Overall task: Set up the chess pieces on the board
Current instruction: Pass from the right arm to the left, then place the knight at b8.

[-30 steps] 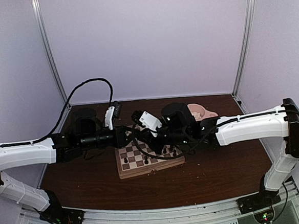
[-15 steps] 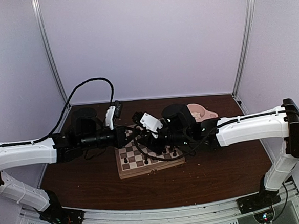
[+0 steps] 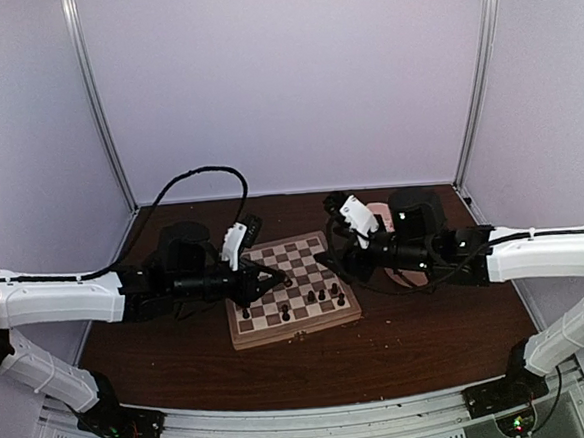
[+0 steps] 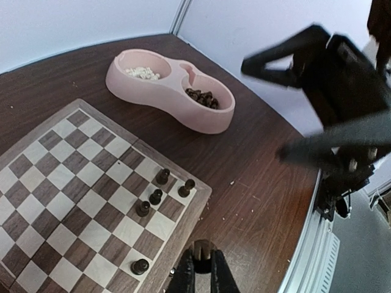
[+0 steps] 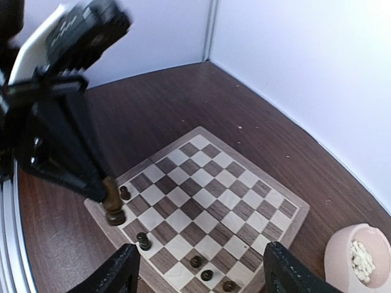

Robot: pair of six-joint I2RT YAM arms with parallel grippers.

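The dark square [image 3: 327, 305] [image 4: 171, 209] beside the corner chess piece is empty, so my left gripper will next go to the right in the top view and down onto it to release.
The board [image 3: 296, 253] lies mid-table with several dark chess pieces [image 3: 322, 295] standing along its near side. My left gripper [image 3: 278, 277] is shut on one dark chess piece [image 4: 202, 249], which hangs over the board's [image 4: 67, 159] frame edge. In the right wrist view that held piece [image 5: 113, 204] sits at the board's [image 5: 214, 183] left corner, next to a small dark piece [image 5: 124, 193]. My right gripper [image 3: 327, 261] is by the board's right side, open and empty [image 5: 200, 256].
A pink double bowl [image 4: 174, 97] stands behind the board on the right, with cream pieces [image 4: 140, 72] in one cup and dark pieces [image 4: 201, 96] in the other. Both arms reach in over the table from either side. Crumbs dot the brown table [image 4: 256, 183].
The right gripper has opened and pulled back to the right, off the board. The left gripper has moved right over the board, shut on the dark piece.
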